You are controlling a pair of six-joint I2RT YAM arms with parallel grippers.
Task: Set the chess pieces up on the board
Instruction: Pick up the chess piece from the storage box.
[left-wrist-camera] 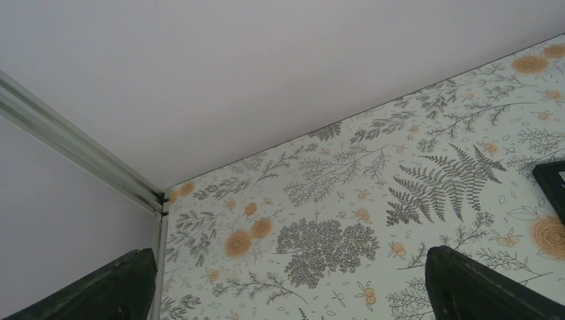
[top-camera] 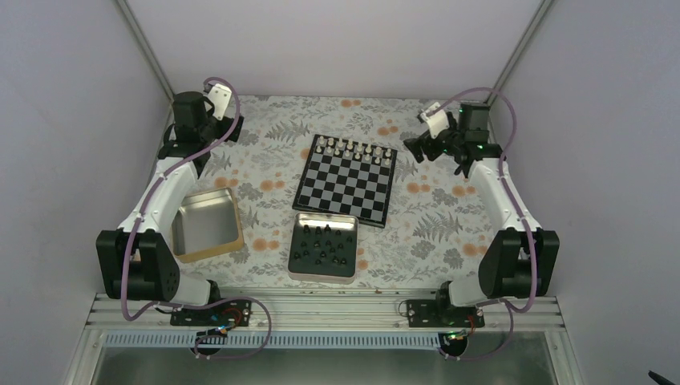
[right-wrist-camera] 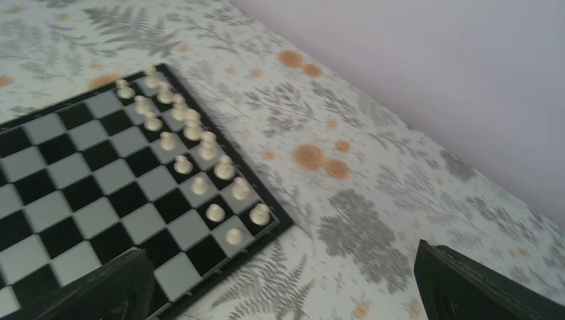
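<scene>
The board's near rows are empty, so the robot's right gripper will next come back across the board and down onto the silver tin's far black piece nearest the gold-rimmed tin.
The board lies mid-table, with pale pieces on its two far rows. Several tiny black chess pieces lie in a silver tin just in front of the board. My left gripper hovers open and empty at the far left corner; its wrist view shows bare patterned cloth and a board corner. My right gripper is open and empty to the right of the board's far right corner. Its wrist view shows the board with the pale pieces; no black pieces show there.
A gold-rimmed tin sits open at the left, with no pieces visible inside it. Pale pieces stand along the board's far edge. White walls enclose the table at the back and both sides, with metal posts in the far corners.
</scene>
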